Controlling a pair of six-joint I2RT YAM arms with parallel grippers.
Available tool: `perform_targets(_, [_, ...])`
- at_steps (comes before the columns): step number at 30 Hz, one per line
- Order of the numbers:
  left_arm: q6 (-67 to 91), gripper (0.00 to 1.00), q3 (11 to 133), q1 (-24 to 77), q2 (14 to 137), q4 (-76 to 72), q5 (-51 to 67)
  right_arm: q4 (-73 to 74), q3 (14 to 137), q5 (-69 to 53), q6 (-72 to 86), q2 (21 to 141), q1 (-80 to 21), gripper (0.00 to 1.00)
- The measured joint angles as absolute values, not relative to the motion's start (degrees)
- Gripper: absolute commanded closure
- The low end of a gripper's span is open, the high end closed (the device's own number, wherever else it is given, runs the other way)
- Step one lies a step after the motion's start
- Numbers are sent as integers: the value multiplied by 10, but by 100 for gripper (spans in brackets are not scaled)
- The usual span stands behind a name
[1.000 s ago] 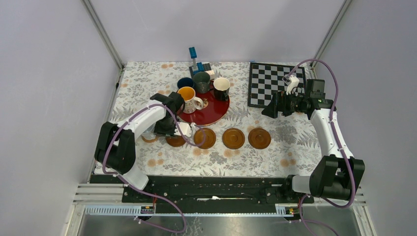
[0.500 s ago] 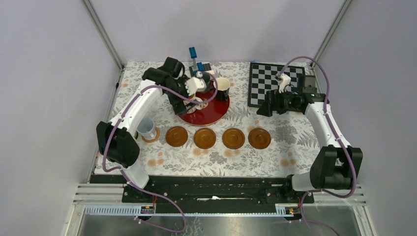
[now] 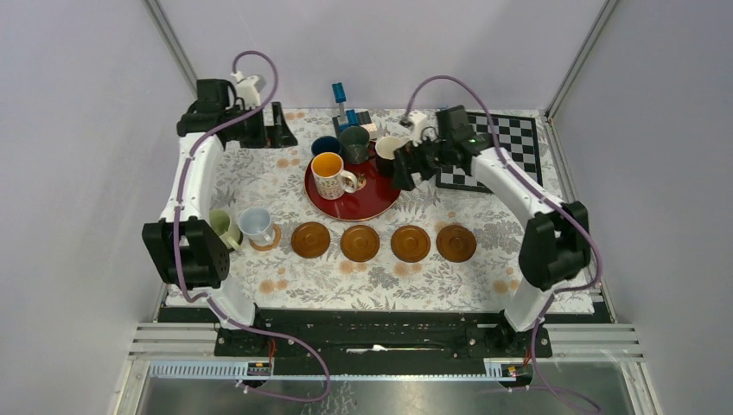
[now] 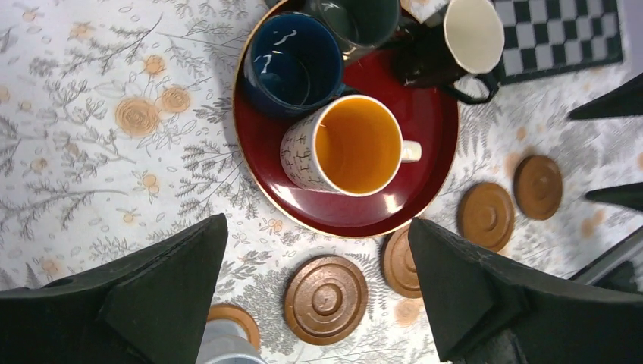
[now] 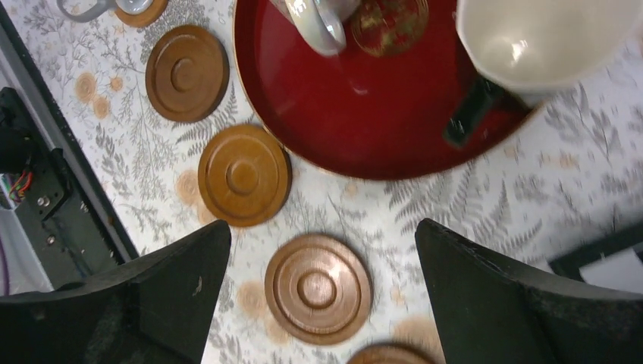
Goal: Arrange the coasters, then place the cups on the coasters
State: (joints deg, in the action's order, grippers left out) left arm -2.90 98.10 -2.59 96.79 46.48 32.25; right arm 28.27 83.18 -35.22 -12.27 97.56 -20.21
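The patterned cup's handle (image 3: 350, 182) (image 5: 321, 33) sticks out toward my right gripper, so I will move the gripper to the left in the top view and down, and close it around that handle.
Four bare brown coasters (image 3: 310, 239) (image 3: 360, 243) (image 3: 410, 243) (image 3: 455, 243) lie in a row in front of the red tray (image 3: 376, 201). A light blue cup (image 3: 257, 223) stands on a fifth coaster (image 3: 268, 242), with a pale green cup (image 3: 223, 226) beside it. On the tray are the patterned cup (image 4: 352, 144), dark blue cup (image 4: 296, 64), grey-green cup (image 4: 360, 19) and black cup (image 5: 546, 38). My left gripper (image 3: 270, 130) hangs open high at the back left. My right gripper (image 3: 402, 169), also open and empty, hovers by the tray's right side near the black cup.
A chessboard (image 3: 510, 138) lies at the back right, partly under my right arm. A small blue-topped stand (image 3: 341, 104) sits behind the tray. The floral cloth (image 3: 259, 173) covers the table. Grey walls close in at left, right and back.
My left arm rose from the coaster row and swung to the back left, jaws now open. My right arm swung left from the chessboard to the tray.
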Motion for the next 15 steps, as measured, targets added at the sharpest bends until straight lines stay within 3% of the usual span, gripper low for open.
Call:
perform_targets(6, [15,1,969,-88,939,478,352,257,938,-315,-116,1083,-279,1])
perform_targets(15, [-6,1,913,-81,832,528,322,265,1111,-253,-129,1240,-352,9])
